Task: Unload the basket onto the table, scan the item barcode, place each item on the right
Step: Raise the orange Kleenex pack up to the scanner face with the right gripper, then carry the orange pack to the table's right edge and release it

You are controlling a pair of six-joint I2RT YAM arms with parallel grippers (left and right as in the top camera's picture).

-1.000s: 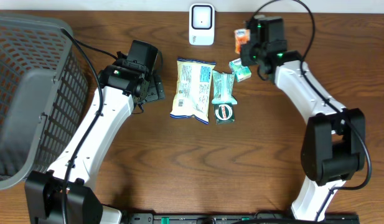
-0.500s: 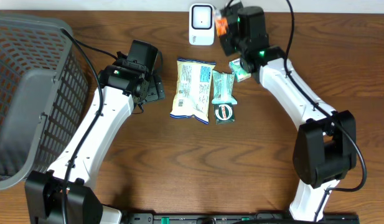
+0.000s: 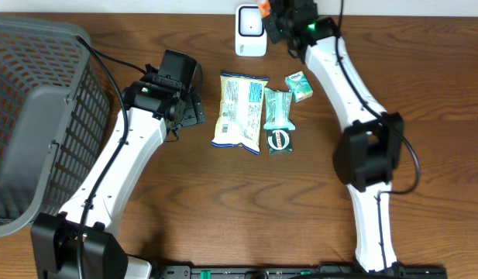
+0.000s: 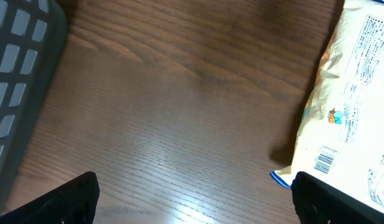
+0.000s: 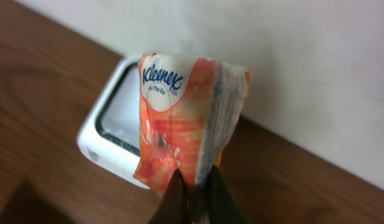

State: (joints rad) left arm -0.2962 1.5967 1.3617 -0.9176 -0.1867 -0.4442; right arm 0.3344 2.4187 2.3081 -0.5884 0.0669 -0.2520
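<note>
The wood below my right gripper and to its right in the overhead view is clear of items, so my right gripper will swing to that side, go down and let go of the tissue pack (image 3: 264, 7).
My right gripper (image 5: 196, 185) is shut on the lower edge of an orange Kleenex tissue pack (image 5: 185, 118), holding it upright just in front of the white barcode scanner (image 5: 107, 134). From overhead the tissue pack (image 3: 264, 7) shows as an orange corner beside the scanner (image 3: 251, 29) at the table's far edge, with the right gripper (image 3: 279, 17) next to it. My left gripper (image 4: 192, 202) stands open low over bare wood, its fingers (image 4: 61, 202) wide apart, just left of a cream snack bag (image 4: 353, 118).
The cream snack bag (image 3: 239, 111), a teal pouch (image 3: 277, 118) and a small green box (image 3: 298, 86) lie in the middle of the table. A grey mesh basket (image 3: 37, 116) fills the left side. A pale wall runs behind the scanner.
My right arm has swung left and toward the far edge, carrying the tissue pack from beside the green box to the scanner. The left arm has stayed put.
</note>
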